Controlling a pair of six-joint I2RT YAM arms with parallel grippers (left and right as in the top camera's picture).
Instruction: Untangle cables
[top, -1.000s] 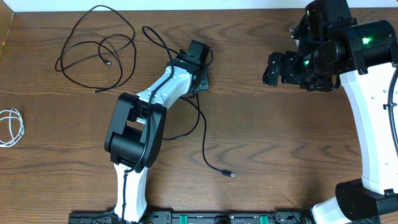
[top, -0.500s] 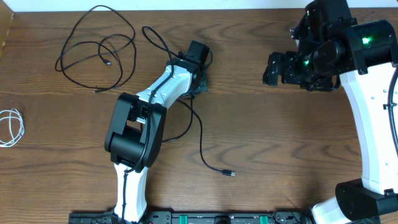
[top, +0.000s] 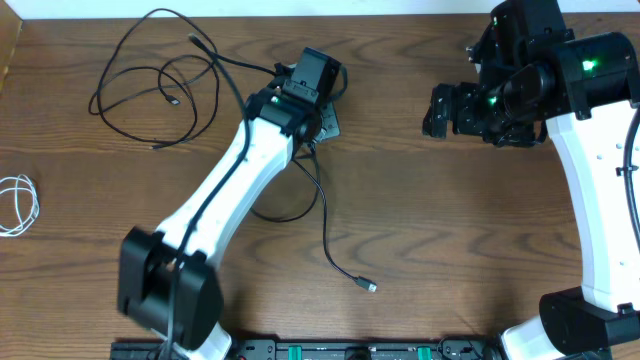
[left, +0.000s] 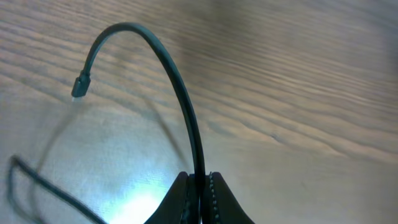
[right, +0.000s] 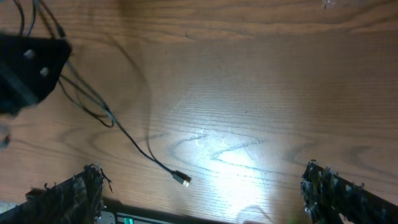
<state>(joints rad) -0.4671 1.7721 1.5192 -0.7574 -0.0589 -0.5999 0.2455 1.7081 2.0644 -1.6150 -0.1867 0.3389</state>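
Observation:
My left gripper needs to swing to the left in the overhead view next, past the looped black cable, and release beside the white cable (top: 15, 205), where the wood is empty.
My left gripper (top: 316, 122) (left: 200, 182) is shut on a black cable (top: 327, 230) (left: 180, 93) at the table's upper middle. From the jaws the cable arcs up to a small plug end (left: 79, 86). Its other part trails down to a plug (top: 372, 288) (right: 182, 179) near the front. A second black cable (top: 150, 80) lies looped at the upper left, close to the first one's end. The white cable (top: 15, 205) is coiled at the far left edge. My right gripper (top: 440, 110) (right: 202, 199) hangs open over bare wood with nothing in it.
The wooden table (top: 450, 230) spreads between the two arms. A rail with green parts (top: 350, 350) runs along the front edge. The left arm's white link (top: 220, 190) crosses the left half of the table diagonally.
My left gripper closed on the black cable. The left arm stretched out, its elbow dropping toward the front left. The cable's plug near the front barely moved. The right arm stayed still.

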